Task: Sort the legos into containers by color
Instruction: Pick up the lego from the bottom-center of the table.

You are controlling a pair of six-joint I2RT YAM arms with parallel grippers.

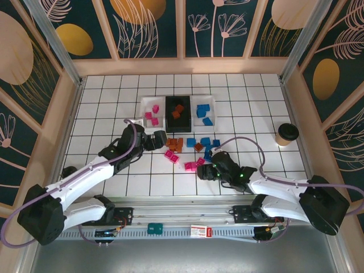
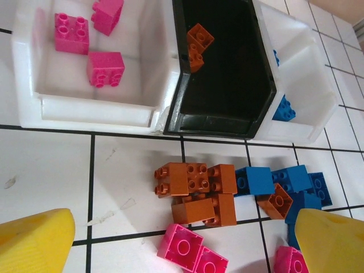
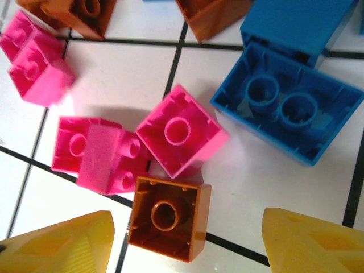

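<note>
The upside-down orange brick [image 3: 169, 219] lies below my right gripper, between its open fingers, so it should lower around the brick's sides next.
Loose legos lie mid-table in a mixed heap [image 1: 190, 149] of pink, orange-brown and blue. Behind them stand three containers: a white bin [image 1: 143, 114] with pink bricks, a black bin [image 1: 168, 122] with orange ones, and a white bin [image 1: 215, 111] with blue ones. My left gripper [image 1: 160, 139] hangs open at the heap's left end; in its wrist view the yellow fingertips [image 2: 34, 242] flank orange bricks [image 2: 196, 193] and pink bricks [image 2: 190, 250] without touching them. My right gripper [image 3: 185, 250] is open, with an upside-down orange brick [image 3: 169, 219] lying between its fingers, untouched.
A paper cup with a black lid [image 1: 287, 135] stands at the right of the tiled table. Pink bricks [image 3: 182, 131] and a large blue brick [image 3: 290, 111] lie just beyond the orange one. Tall, dark patterned panels in wooden frames stand around the back and sides of the table.
</note>
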